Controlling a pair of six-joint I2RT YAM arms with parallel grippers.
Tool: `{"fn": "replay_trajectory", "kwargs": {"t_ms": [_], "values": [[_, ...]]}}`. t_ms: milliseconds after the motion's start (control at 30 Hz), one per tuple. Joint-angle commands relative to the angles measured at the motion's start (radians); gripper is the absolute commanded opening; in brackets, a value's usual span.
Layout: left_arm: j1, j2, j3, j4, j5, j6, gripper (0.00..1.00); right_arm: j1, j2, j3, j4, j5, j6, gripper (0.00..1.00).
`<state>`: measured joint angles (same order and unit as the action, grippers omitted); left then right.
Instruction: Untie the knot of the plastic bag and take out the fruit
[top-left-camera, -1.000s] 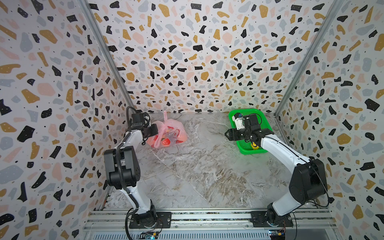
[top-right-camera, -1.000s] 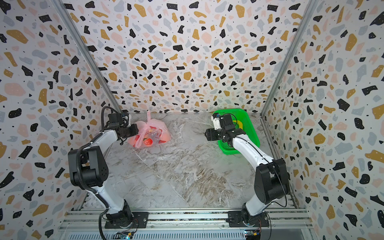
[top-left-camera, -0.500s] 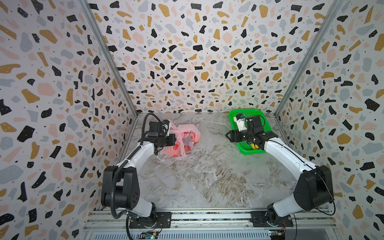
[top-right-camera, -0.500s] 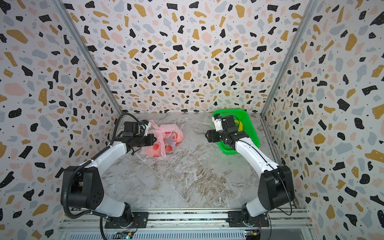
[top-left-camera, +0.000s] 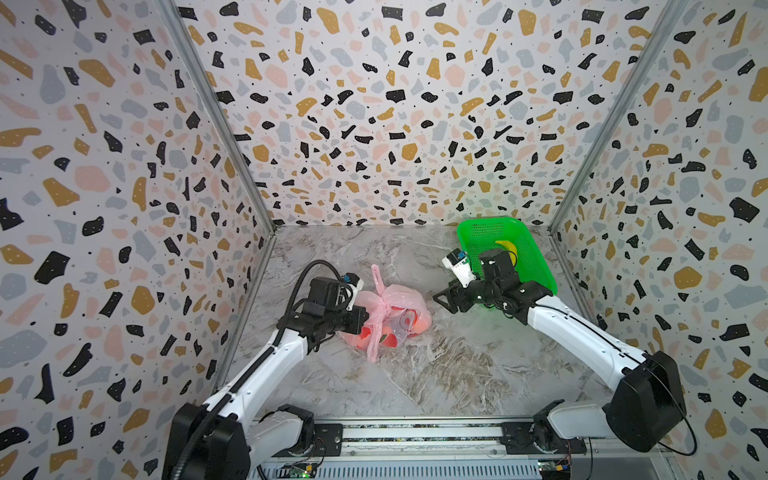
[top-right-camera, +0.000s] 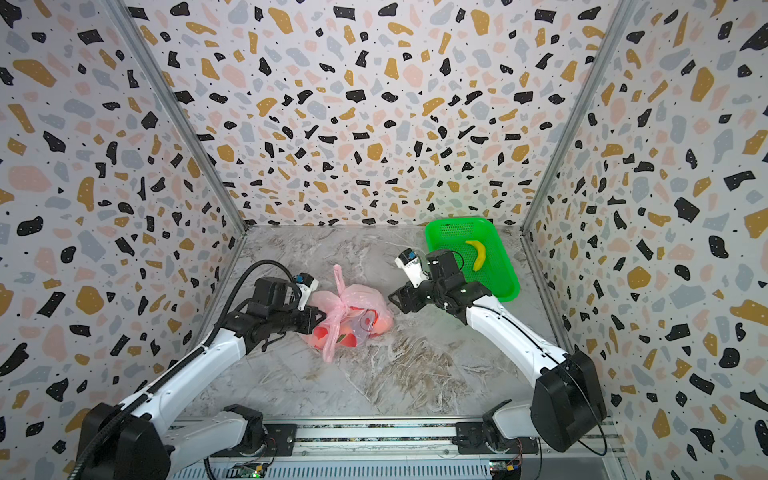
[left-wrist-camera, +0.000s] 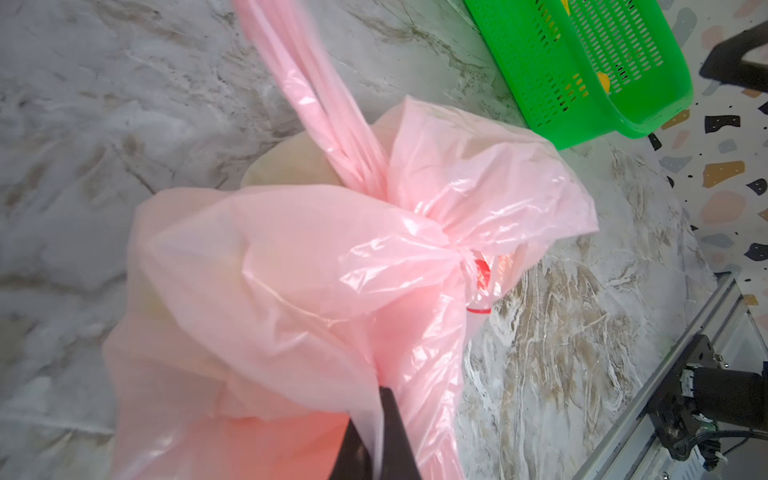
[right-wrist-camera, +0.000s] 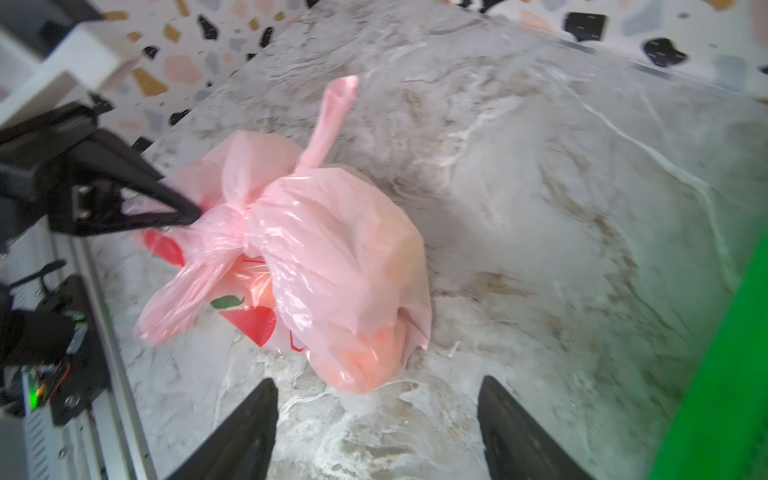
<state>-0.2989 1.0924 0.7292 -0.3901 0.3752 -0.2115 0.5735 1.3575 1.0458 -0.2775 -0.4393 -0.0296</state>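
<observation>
My left gripper stays low beside the knot (left-wrist-camera: 419, 212) and spreads its fingers next to release the fold of film (left-wrist-camera: 371, 393), as it sits pinched between the closed fingers.
The pink plastic bag (top-left-camera: 392, 309) (top-right-camera: 357, 311) lies on the marble floor left of centre, bulging with fruit. Its knot (right-wrist-camera: 245, 212) (left-wrist-camera: 419, 212) sits on top, with one handle strip standing up and another trailing toward the front. An orange fruit (right-wrist-camera: 361, 357) shows through the film, and a pale one (left-wrist-camera: 291, 166) behind it. My left gripper (left-wrist-camera: 380, 395) (top-left-camera: 362, 322) is shut on a fold of the bag's film just beside the knot. Right of the bag, my right gripper (right-wrist-camera: 376, 386) (top-right-camera: 395, 297) stands open, high over the floor and apart from the bag.
A green mesh basket (top-left-camera: 482, 232) (top-right-camera: 453, 232) stands at the back right behind my right wrist, with a yellow banana (top-right-camera: 478, 254) in it. Patterned walls close in on three sides. A metal rail (top-left-camera: 415, 432) runs along the front edge.
My left gripper has dragged the bag from the left wall toward the middle and front. My right gripper has come off the basket toward the bag, still open.
</observation>
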Motion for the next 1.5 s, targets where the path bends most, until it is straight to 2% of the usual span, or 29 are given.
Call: {"fn": "replay_trajectory", "kwargs": {"t_ms": [0,133,267,433,533,633,733,867,1067,1233,1367,1467], "values": [[-0.004,-0.024,-0.016,-0.006,-0.085,-0.039,0.0,0.073,-0.039,-0.048,0.031,-0.079,-0.115,0.77],[-0.004,-0.023,-0.011,-0.002,-0.085,-0.031,0.0,0.128,-0.03,-0.101,0.144,-0.034,-0.1,0.77],[-0.003,-0.015,-0.01,0.009,-0.085,-0.026,0.0,0.179,0.038,-0.07,0.201,0.008,-0.125,0.77],[-0.004,-0.017,-0.018,0.022,-0.071,-0.023,0.0,0.256,0.132,-0.053,0.315,0.21,-0.155,0.75],[-0.004,-0.018,-0.022,0.029,-0.07,-0.019,0.0,0.265,0.162,-0.059,0.385,0.269,-0.151,0.7],[-0.003,-0.016,-0.025,0.038,-0.062,-0.015,0.0,0.265,0.198,-0.041,0.387,0.318,-0.159,0.51],[-0.003,0.001,-0.036,0.059,-0.041,-0.007,0.0,0.263,0.19,-0.068,0.408,0.363,-0.168,0.23],[-0.005,0.031,-0.033,0.083,-0.041,0.007,0.0,0.261,0.158,-0.11,0.41,0.4,-0.175,0.0],[-0.014,0.056,0.002,0.089,-0.007,0.029,0.0,0.253,0.029,-0.19,0.371,0.451,-0.134,0.0],[-0.084,0.06,0.015,0.136,0.019,-0.031,0.0,0.244,-0.106,-0.229,0.25,0.497,-0.082,0.0],[-0.153,0.052,0.0,0.174,0.001,-0.097,0.0,0.238,-0.181,-0.256,0.162,0.507,-0.041,0.0],[-0.184,0.048,-0.009,0.16,-0.066,-0.096,0.0,0.235,-0.178,-0.271,0.113,0.483,-0.013,0.0]]}}
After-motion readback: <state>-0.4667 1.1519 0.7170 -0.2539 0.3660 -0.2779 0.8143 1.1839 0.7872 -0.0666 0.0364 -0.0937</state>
